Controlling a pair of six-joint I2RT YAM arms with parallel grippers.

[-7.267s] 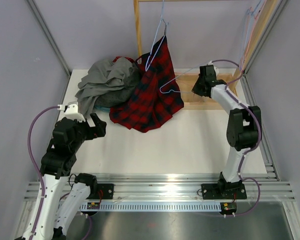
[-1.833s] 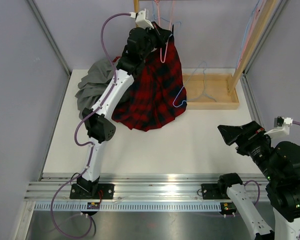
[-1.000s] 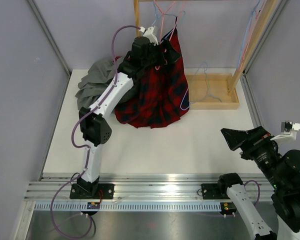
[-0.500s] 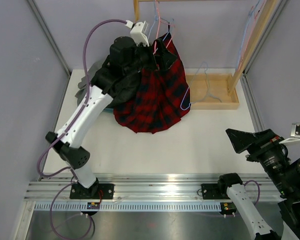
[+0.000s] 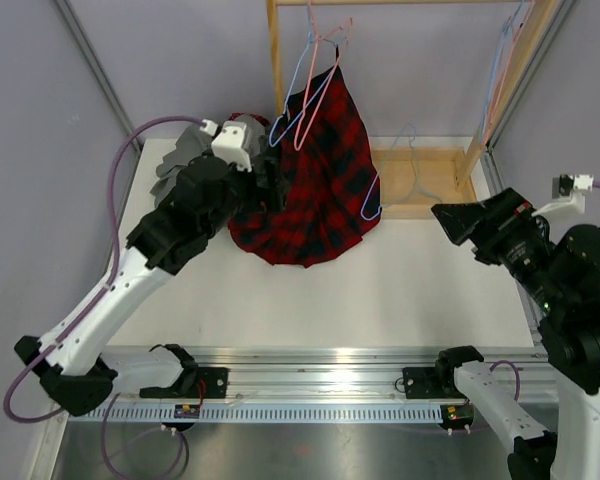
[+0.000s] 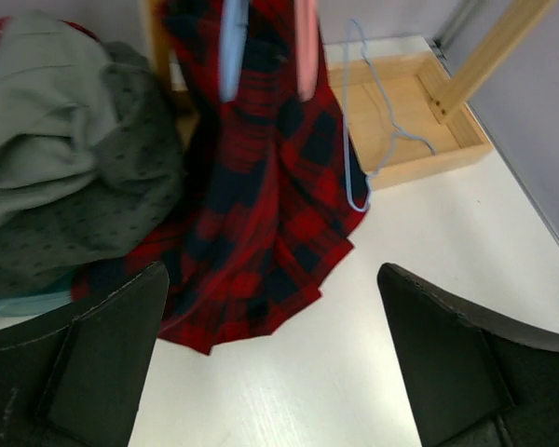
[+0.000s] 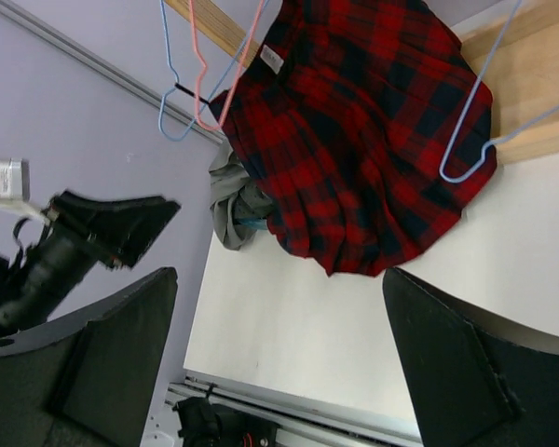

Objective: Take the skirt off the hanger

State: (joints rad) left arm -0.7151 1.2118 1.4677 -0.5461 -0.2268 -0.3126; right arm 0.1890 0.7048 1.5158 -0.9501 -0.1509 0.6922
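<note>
The pink hanger's side wire [image 5: 308, 92] [image 7: 201, 91] dangles in front of the skirt's top, so next my right gripper will swing outward and to the left in the top view onto it.
The red plaid skirt [image 5: 325, 170] hangs by its top from the rack, and its hem lies spread on the white table [image 5: 330, 290]. A blue hanger [image 5: 292, 105] and a pink hanger [image 5: 320, 95] dangle in front of its upper part. Which hanger carries it I cannot tell. Another light-blue hanger [image 5: 380, 190] is caught at its right edge. My left gripper [image 5: 270, 190] is open and empty, just left of the skirt; the cloth [image 6: 261, 214] shows beyond its jaws [image 6: 270, 372]. Well to the right, my right gripper [image 5: 460, 222] is open and empty and faces the skirt [image 7: 373, 121].
A heap of grey clothes [image 5: 185, 160] lies at the back left against the skirt. A shallow wooden tray [image 5: 435, 190] sits at the back right. Wooden rack posts [image 5: 275, 50] rise behind, and more hangers [image 5: 505, 40] hang on the right post.
My left arm has come back from the hangers at the skirt's top to the skirt's left side. The right gripper has moved up. The skirt still hangs.
</note>
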